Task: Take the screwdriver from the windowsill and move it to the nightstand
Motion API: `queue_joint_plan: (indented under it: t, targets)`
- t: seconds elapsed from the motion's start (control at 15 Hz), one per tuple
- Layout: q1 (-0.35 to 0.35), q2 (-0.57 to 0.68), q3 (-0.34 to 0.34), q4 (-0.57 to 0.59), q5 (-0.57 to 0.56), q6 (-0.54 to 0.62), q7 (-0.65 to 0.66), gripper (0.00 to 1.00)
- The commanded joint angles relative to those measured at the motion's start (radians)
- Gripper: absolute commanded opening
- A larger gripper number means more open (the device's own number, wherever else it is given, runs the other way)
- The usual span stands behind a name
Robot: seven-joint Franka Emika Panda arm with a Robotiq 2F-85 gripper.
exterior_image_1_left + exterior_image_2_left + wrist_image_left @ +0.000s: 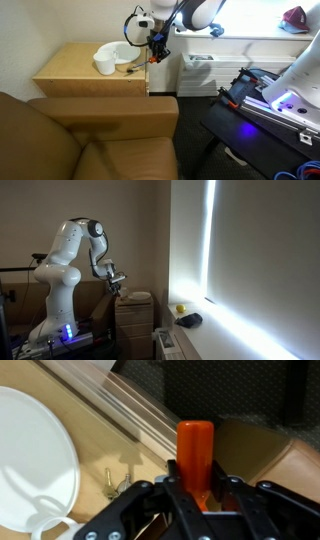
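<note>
My gripper moves toward the bowl and down onto the bare wood by the keys next to release the handle, since the screwdriver hangs above the nightstand's edge.
My gripper (197, 478) is shut on the orange handle of the screwdriver (196, 450), which points away from the camera in the wrist view. In an exterior view the gripper (157, 47) hangs over the right edge of the wooden nightstand (70, 72), holding the screwdriver (156, 55) a little above its top. In the other exterior view the gripper (116, 281) sits above the nightstand (135, 308); the screwdriver's orange handle shows there as a small spot just below the fingers. The windowsill (250, 38) runs along the right, brightly lit.
A white mug (104, 65) and a white bowl (113, 50) stand on the nightstand; the bowl (30, 455) and small keys (115, 481) show in the wrist view. A brown armchair (80, 130) is in front. A dark red object (295, 17) lies on the windowsill.
</note>
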Motion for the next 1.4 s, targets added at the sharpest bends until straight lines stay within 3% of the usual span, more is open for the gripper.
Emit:
queue_joint_plan:
  t: [0.0,0.2,0.27,0.4,0.53,0.8,1.27,1.33]
  targets:
    - [-0.01,0.024,0.012,0.031,-0.03,0.004,0.04,0.33]
    - [0.001,0.057,0.009,0.079,-0.042,0.012,0.074,0.33]
    - [0.002,0.057,0.009,0.08,-0.042,0.012,0.074,0.08]
    - [0.008,0.088,-0.002,0.098,-0.052,-0.024,0.075,0.08]
    - [0.053,0.143,-0.055,0.143,-0.156,-0.019,0.132,0.08]
    - [0.082,0.25,-0.092,0.244,-0.327,-0.026,0.208,0.08]
    - [0.089,0.405,-0.093,0.434,-0.516,-0.032,0.292,0.08]
    - [0.056,0.374,-0.064,0.377,-0.493,-0.024,0.263,0.33]
